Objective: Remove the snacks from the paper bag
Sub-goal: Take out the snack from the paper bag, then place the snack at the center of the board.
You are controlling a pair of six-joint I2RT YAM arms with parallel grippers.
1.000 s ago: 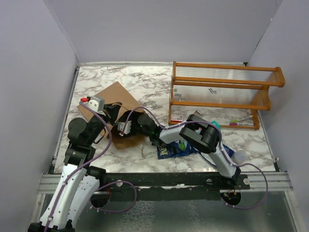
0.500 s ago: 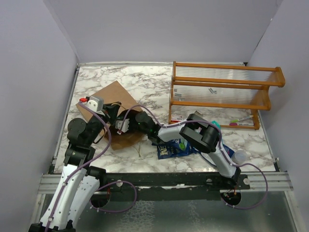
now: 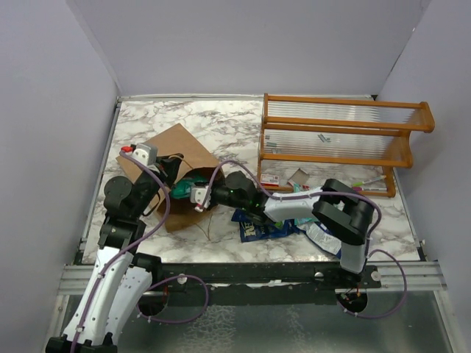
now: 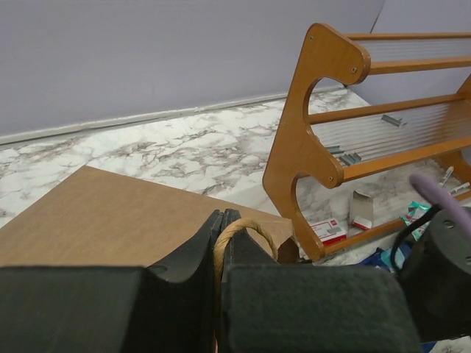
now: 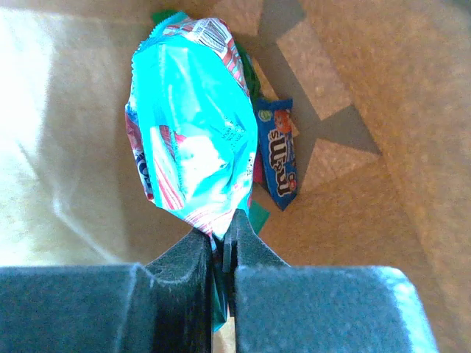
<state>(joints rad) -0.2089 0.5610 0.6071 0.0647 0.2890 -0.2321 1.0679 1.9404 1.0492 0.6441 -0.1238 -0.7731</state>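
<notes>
Other packets lie gathered by the dark blue packet on the marble (image 3: 259, 229), so my right gripper should next come out of the bag's opening and lower over that packet.
The brown paper bag (image 3: 179, 151) lies on its side, mouth toward the right. My left gripper (image 4: 221, 226) is shut on its twisted-paper handle (image 4: 246, 226), holding the mouth up; from above it sits at the bag's near edge (image 3: 174, 180). My right gripper (image 5: 224, 239) is shut on the bottom edge of a teal snack packet (image 5: 195, 132) inside the bag (image 5: 368, 147). A dark blue snack packet (image 5: 278, 156) and green packet corners (image 5: 259, 215) lie deeper in. From above, the teal packet (image 3: 180, 193) shows at the bag's mouth by the right gripper (image 3: 191, 195).
A dark blue packet (image 3: 259, 230) and other packets (image 3: 322, 234) lie on the marble table (image 3: 221, 125) under the right arm. The wooden slatted rack (image 3: 335, 140) stands at the back right, with a red-and-white packet (image 3: 269, 179) and a grey card (image 3: 298, 176) on its bottom shelf.
My right gripper closed on the teal packet inside the bag and drew back toward the mouth; its elbow swung right. The left gripper kept hold of the handle.
</notes>
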